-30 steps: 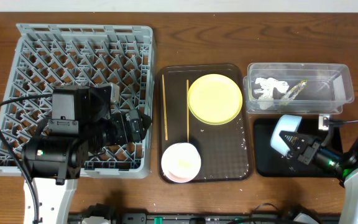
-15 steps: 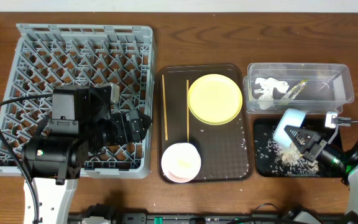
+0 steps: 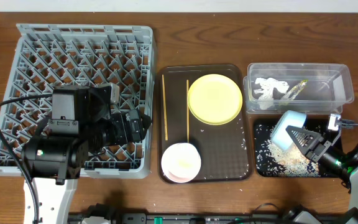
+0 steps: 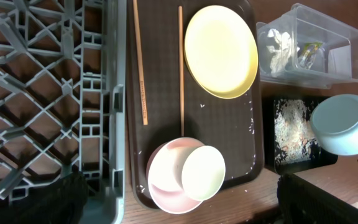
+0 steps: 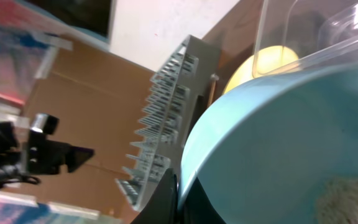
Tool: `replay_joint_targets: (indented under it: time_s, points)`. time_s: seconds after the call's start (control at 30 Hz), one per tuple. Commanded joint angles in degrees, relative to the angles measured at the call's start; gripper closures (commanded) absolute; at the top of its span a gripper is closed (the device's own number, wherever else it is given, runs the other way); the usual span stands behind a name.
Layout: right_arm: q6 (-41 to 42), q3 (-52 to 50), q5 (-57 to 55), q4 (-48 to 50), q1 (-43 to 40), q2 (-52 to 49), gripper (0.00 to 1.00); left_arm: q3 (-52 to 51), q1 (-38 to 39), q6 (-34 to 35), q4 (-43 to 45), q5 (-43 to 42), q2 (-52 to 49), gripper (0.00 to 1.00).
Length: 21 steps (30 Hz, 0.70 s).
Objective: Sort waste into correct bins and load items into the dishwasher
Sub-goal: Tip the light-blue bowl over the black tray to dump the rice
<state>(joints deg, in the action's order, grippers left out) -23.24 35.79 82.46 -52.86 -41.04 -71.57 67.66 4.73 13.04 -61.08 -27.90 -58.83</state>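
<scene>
My right gripper is to turn the light blue bowl upright next and lower it onto the brown tray's near corner (image 3: 226,157) beside the pink bowl, where there is free space.
My right gripper (image 3: 304,139) is shut on the rim of the light blue bowl (image 3: 287,127), holding it tipped over the black tray (image 3: 258,167). White rice scraps (image 3: 286,162) lie scattered in that tray. In the right wrist view the fingers (image 5: 178,186) pinch the bowl's rim (image 5: 278,130). The clear tub (image 3: 347,87) holds the napkin (image 3: 266,87) and the wrapper (image 3: 296,89). The yellow plate (image 3: 215,98), two chopsticks (image 3: 165,107) and the pink bowl (image 3: 180,163) with the small cup (image 4: 204,173) in it sit on the brown tray (image 3: 232,155). My left gripper (image 3: 135,124) is open and empty over the rack's right front.
The grey dish rack (image 3: 73,56) fills the left of the table, with nothing loaded in the parts I can see. A few rice grains lie on the brown tray near its right edge (image 4: 251,121). Bare wooden table runs along the back.
My right gripper has tipped the blue bowl over the black tray, and rice has spilled out and spread across it. The left arm has not moved.
</scene>
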Motion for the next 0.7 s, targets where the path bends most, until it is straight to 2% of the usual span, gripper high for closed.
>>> replay_joint_targets:
  time_s: [0.0, 0.07, 0.1, 0.13, 0.17, 0.2, 0.23, 0.27, 0.37, 0.43, 0.47, 0.53, 0.6, 0.63, 0.67]
  points:
    - [5.7, 0.2, -3.0, 0.2, -0.7, 0.1, 0.99, 1.6, 0.2, -1.2, 0.1, 0.5, 0.0, 0.02]
    - [-0.9, 0.2, -2.1, 0.1, -0.6, 0.1, 0.99, 1.6, 0.2, -1.2, 0.1, 0.5, 0.0, 0.02]
    - [0.3, 0.2, -5.2, 2.3, -0.7, 0.1, 0.99, 1.6, 0.2, -1.2, 0.1, 0.5, 0.0, 0.02]
    - [5.6, 0.2, -6.6, 2.8, -0.7, 0.1, 0.99, 1.6, 0.2, -1.2, 0.1, 0.5, 0.0, 0.02]
    - [8.4, 0.2, -4.2, 1.5, -0.7, 0.1, 0.99, 1.6, 0.2, -1.2, 0.1, 0.5, 0.0, 0.02]
    - [5.2, 0.2, -0.1, -0.4, -0.3, 0.3, 0.99, 1.6, 0.2, -1.2, 0.1, 0.5, 0.0, 0.02]
    - [-1.3, 0.2, 3.4, -1.6, 0.2, 0.4, 0.99, 1.6, 0.2, -1.2, 0.1, 0.5, 0.0, 0.02]
    - [-4.5, 0.2, 2.7, -0.9, 0.4, 0.4, 0.99, 1.6, 0.2, -1.2, 0.1, 0.5, 0.0, 0.02]
    - [3.0, 0.2, 1.6, -0.2, 0.6, 0.5, 0.99, 1.6, 0.2, -1.2, 0.1, 0.5, 0.0, 0.02]
    - [-3.1, 0.2, 3.7, -1.5, 1.2, 0.9, 0.99, 1.6, 0.2, -1.2, 0.1, 0.5, 0.0, 0.02]
    - [-1.9, 0.2, -1.9, 1.0, 1.3, 1.0, 0.99, 1.6, 0.2, -1.2, 0.1, 0.5, 0.0, 0.02]
    - [4.0, 0.2, -1.8, -0.8, 1.5, 1.2, 0.99, 1.6, 0.2, -1.2, 0.1, 0.5, 0.0, 0.02]
    - [-3.5, 0.2, -3.6, -0.9, 2.0, 1.6, 0.99, 1.6, 0.2, -1.2, 0.1, 0.5, 0.0, 0.02]
    - [0.1, 0.2, -9.7, 2.3, 1.9, 1.5, 0.99, 1.6, 0.2, -1.2, 0.1, 0.5, 0.0, 0.02]
    - [10.6, 0.2, -16.9, 4.7, 2.0, 1.3, 0.99, 1.6, 0.2, -1.2, 0.1, 0.5, 0.0, 0.02]
